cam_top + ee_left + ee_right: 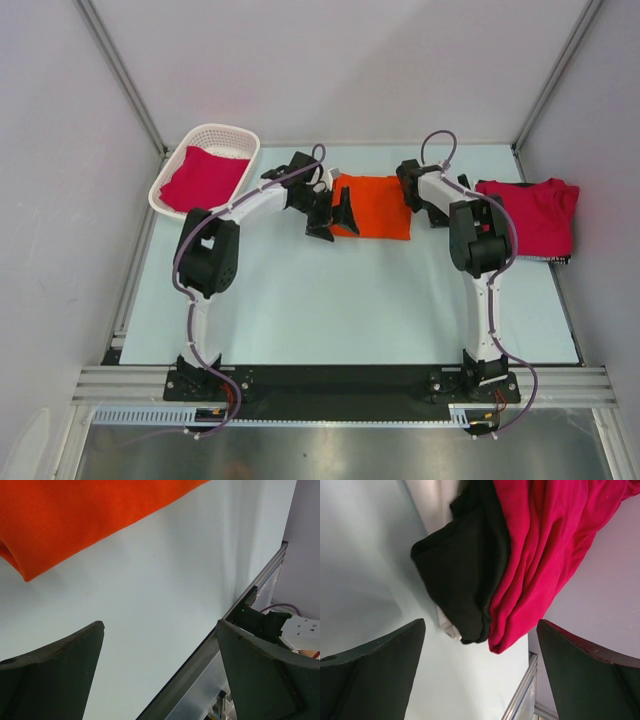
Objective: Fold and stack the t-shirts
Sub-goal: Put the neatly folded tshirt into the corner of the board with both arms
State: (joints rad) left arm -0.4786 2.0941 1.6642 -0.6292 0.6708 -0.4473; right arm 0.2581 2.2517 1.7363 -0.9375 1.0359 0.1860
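The right gripper will next go down to the end where dark and crimson cloth meet (482,187) (487,635) on the pile, because that end of the pile points between the gripper's open fingers.
A folded bright orange t-shirt (375,207) lies flat at the middle back of the table. My left gripper (333,215) is open and empty at its left edge; in the left wrist view (160,624) the orange cloth (75,515) lies beyond the fingertips, untouched. My right gripper (432,212) is open and empty just right of the orange shirt. Its wrist view (481,622) looks at a crimson t-shirt (545,555) lying over dark cloth (465,565). That crimson t-shirt pile (530,215) sits at the right edge. Another crimson shirt (203,178) lies in the basket.
The white lattice basket (235,136) stands at the back left corner. Grey walls close in the left, back and right sides. The table's metal rail (200,660) runs along the front edge, well away from the left gripper. Bare table surface (340,300) lies between the arms.
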